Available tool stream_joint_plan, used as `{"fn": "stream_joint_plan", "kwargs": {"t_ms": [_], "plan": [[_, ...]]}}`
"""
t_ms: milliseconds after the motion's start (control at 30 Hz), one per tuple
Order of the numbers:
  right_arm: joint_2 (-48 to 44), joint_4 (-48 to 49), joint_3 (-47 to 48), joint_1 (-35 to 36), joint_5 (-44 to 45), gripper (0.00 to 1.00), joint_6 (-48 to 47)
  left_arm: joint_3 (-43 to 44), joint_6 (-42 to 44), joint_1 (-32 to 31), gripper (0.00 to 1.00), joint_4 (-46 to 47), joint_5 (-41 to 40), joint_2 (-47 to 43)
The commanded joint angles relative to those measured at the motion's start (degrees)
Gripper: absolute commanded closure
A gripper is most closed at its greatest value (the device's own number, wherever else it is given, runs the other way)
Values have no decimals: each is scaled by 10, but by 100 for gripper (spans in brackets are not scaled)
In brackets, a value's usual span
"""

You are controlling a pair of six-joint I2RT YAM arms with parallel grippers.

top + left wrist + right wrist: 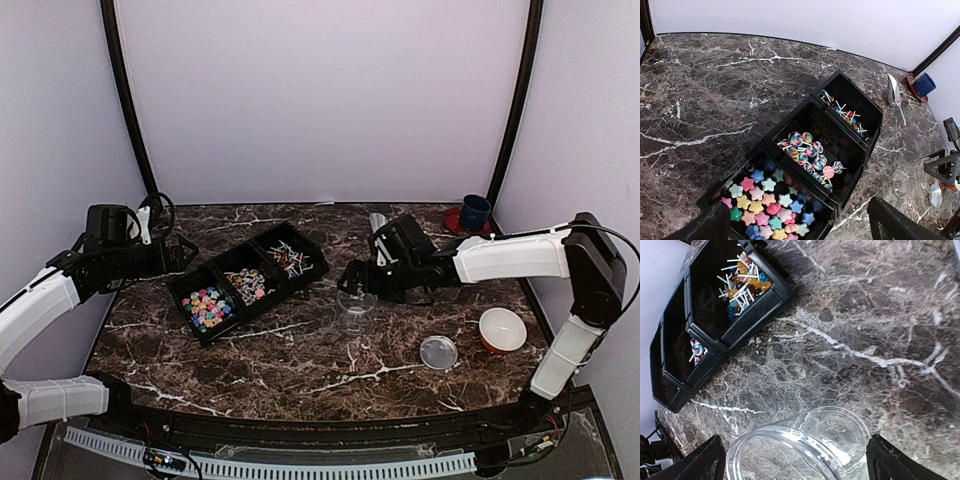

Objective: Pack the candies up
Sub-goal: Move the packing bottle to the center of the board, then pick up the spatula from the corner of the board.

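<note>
My right gripper moves outward from the jar (800, 450) and down onto the metal scoop's thin handle next, since the scoop lies outward of and below the gripper.
The candies lie sorted in a black three-compartment tray (270, 305): pastel stars (765, 205), swirled lollipops (810, 150) and small pieces on white sticks (845, 112). My left gripper (170, 255) hovers by the tray's left end, above the star compartment, open and empty, its fingers (710, 227) showing at the bottom corners of the left wrist view. My right gripper (355, 280) is open to the right of the tray. A small clear round jar (800, 450) stands between its fingers (895, 460) with a gap on each side. The jar holds nothing.
A clear round lid (438, 352) lies near the front right, beside an orange bowl (502, 330). A metal scoop (378, 222) lies behind the right gripper. A blue cup (475, 212) on a red saucer stands at the back right corner.
</note>
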Motion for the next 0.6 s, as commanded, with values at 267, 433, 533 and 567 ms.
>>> {"fn": "stream_joint_plan", "kwargs": {"t_ms": [267,433,533,567], "plan": [[-50,-98,103,-35,98,2,-92,-5,-2,2,1,9,-4,-6],[-31,-122,127,-65,165,2,-130,-6,-1,2,1,9,-5,-7],[-7,-129,141,-77,197,2,-164,-6,-1,3,1,9,-4,-7],[8,-132,147,-81,209,2,-173,-6,-1,3,1,9,-3,-7]]}}
